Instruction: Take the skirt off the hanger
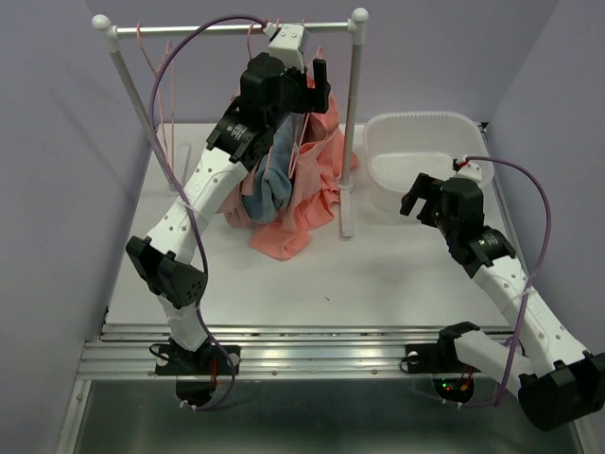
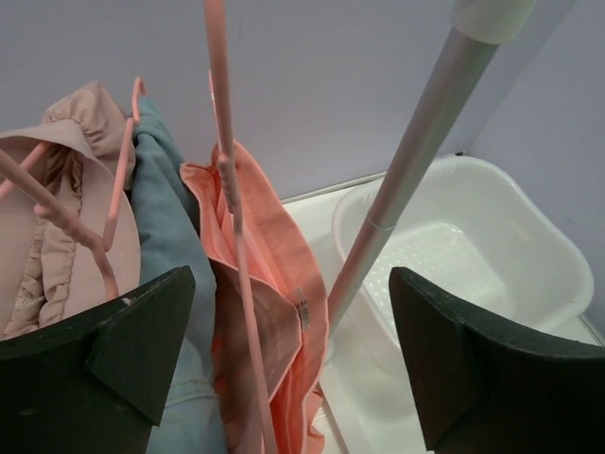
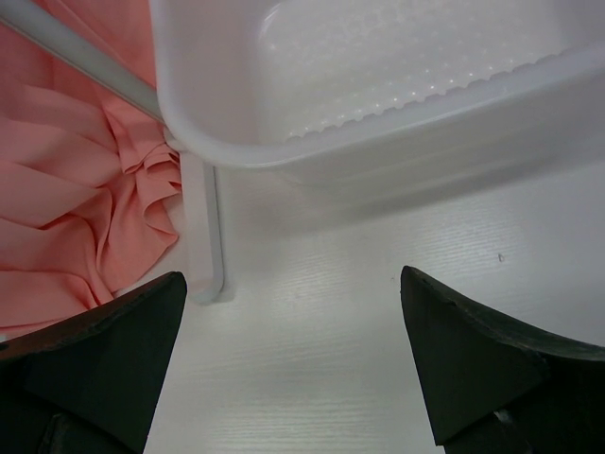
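The left gripper shifts slightly to the left in the wrist view next and closes on the thin pink hanger, which runs nearer that side's finger.
A salmon-pink pleated skirt (image 1: pixel 317 180) hangs from the rack rod and pools on the table. In the left wrist view the skirt (image 2: pixel 274 246) hangs on a thin pink hanger (image 2: pixel 225 161) that runs down between my open fingers. My left gripper (image 1: pixel 307 87) is raised high against the hanging clothes, just under the rod, open and holding nothing (image 2: pixel 293 364). My right gripper (image 1: pixel 416 200) hovers low over the table beside the basin, open and empty (image 3: pixel 293 364). The skirt's folds (image 3: pixel 76 189) lie to its left.
A blue garment (image 2: pixel 165 222) and a beige gathered one (image 2: pixel 52 246) hang left of the skirt on other pink hangers. The rack's right post (image 1: pixel 352 123) stands on a white foot (image 3: pixel 203 236). A white basin (image 1: pixel 378 156) sits at the right. Bare hangers (image 1: pixel 144 52) hang on the rod's left part.
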